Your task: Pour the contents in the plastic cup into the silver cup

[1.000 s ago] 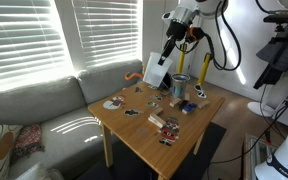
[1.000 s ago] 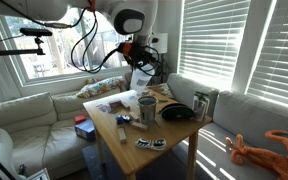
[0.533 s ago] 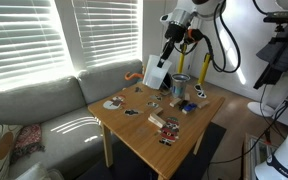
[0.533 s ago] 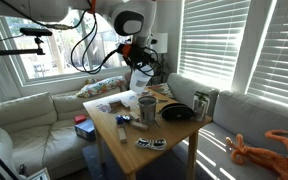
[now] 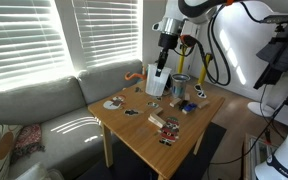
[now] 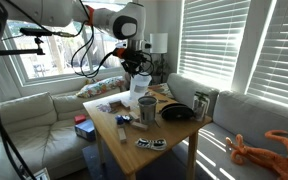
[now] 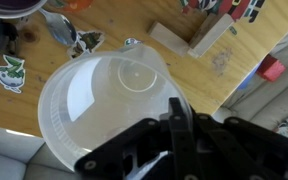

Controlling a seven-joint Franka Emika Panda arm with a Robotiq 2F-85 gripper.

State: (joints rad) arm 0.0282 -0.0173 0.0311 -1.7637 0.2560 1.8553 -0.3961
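Observation:
Next, my gripper moves down and edges toward the sofa, bringing the plastic cup (image 5: 155,82) onto the tabletop, then releases it, because its base still hangs above the wood.
The plastic cup (image 5: 155,82) is a tall frosted-white tumbler held close to upright just over the far side of the wooden table (image 5: 144,135); it also shows in the other exterior view (image 6: 140,90). My gripper (image 5: 162,62) is shut on its rim from above (image 6: 137,76). In the wrist view I look down into the plastic cup (image 7: 99,100), with my gripper's fingers (image 7: 180,128) pinching its wall. The silver cup (image 5: 181,86) stands upright on the table beside the tumbler and is seen again (image 6: 147,107) in an exterior view.
A black pan (image 6: 176,114) and a dark mug (image 6: 201,103) sit near the silver cup. A wooden block (image 5: 156,122), a blue object (image 5: 187,106) and several stickers lie on the table. A sofa (image 5: 44,110) with an orange toy (image 6: 259,148) borders it.
The arm has swung and lowered; the plastic cup went from tilted and raised to nearly upright and closer to the table. The silver cup has not moved.

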